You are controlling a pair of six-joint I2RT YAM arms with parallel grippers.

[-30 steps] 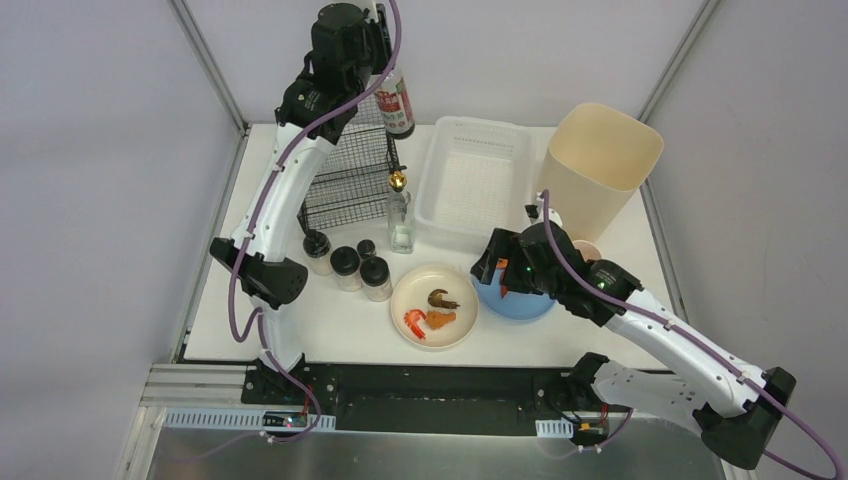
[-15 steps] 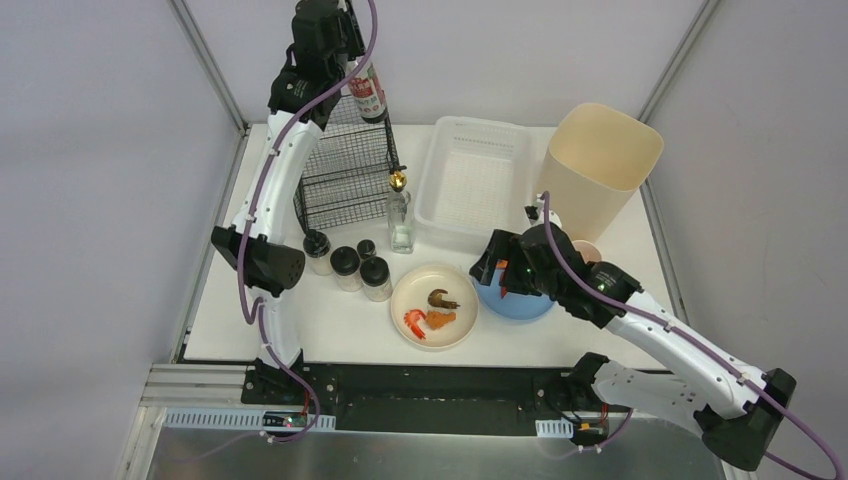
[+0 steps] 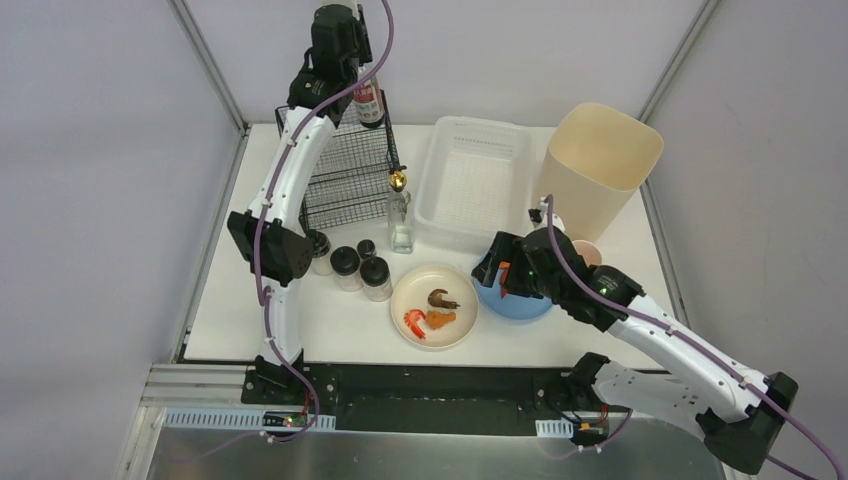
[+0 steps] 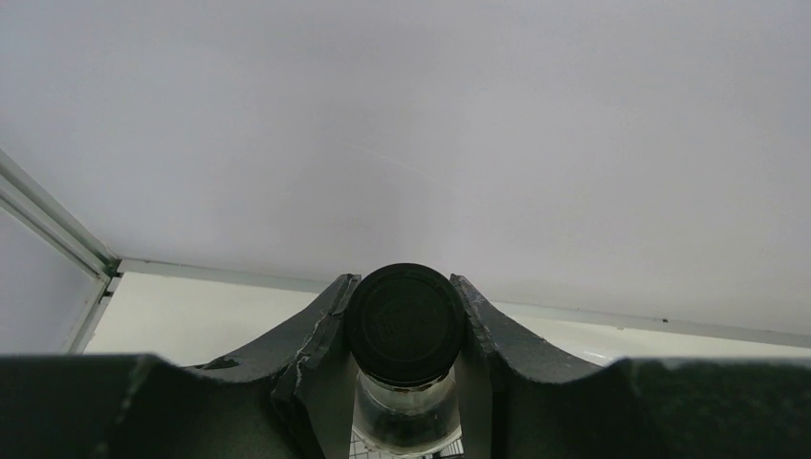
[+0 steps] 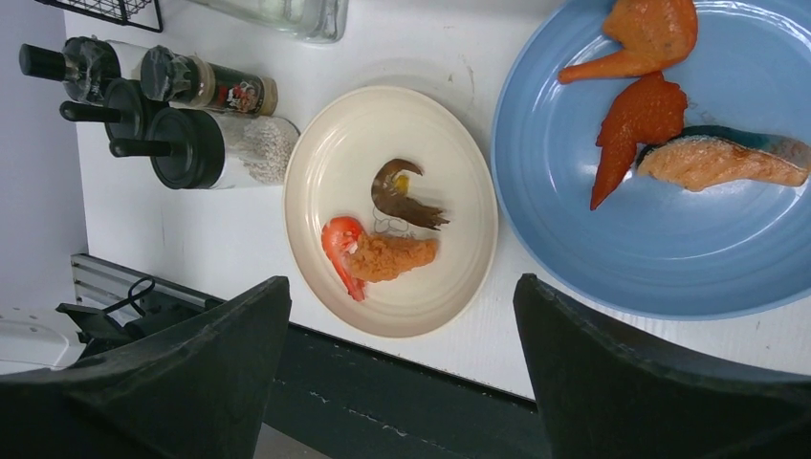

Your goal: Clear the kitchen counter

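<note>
The red-labelled bottle still hangs above the wire basket; my left gripper will next lower it toward the basket's back corner nearest the white slotted basket and release it.
The white kitchen counter [image 3: 330,330] carries the dishes and jars. My left gripper [image 3: 350,62] is raised at the back and shut on the neck of a red-labelled bottle [image 3: 369,100], holding it over the back of the black wire basket [image 3: 345,170]. In the left wrist view the bottle's black cap [image 4: 405,323] sits tight between both fingers. My right gripper [image 3: 498,276] is open and empty above the left edge of the blue plate [image 3: 520,308]. In the right wrist view the cream plate [image 5: 316,172] shows between the fingers, beside the blue plate [image 5: 612,239].
The cream plate [image 3: 400,290] holds a shrimp and other food. Four spice jars [image 3: 347,265] and a gold-stoppered glass bottle [image 3: 400,215] stand left of centre. A white slotted basket [image 3: 470,180], a tall beige bin [image 3: 600,160] and a small cup [image 3: 588,250] stand at the back right.
My left gripper has carried the bottle leftward, from beside the wire basket's right corner to over it. The right arm has hardly moved.
</note>
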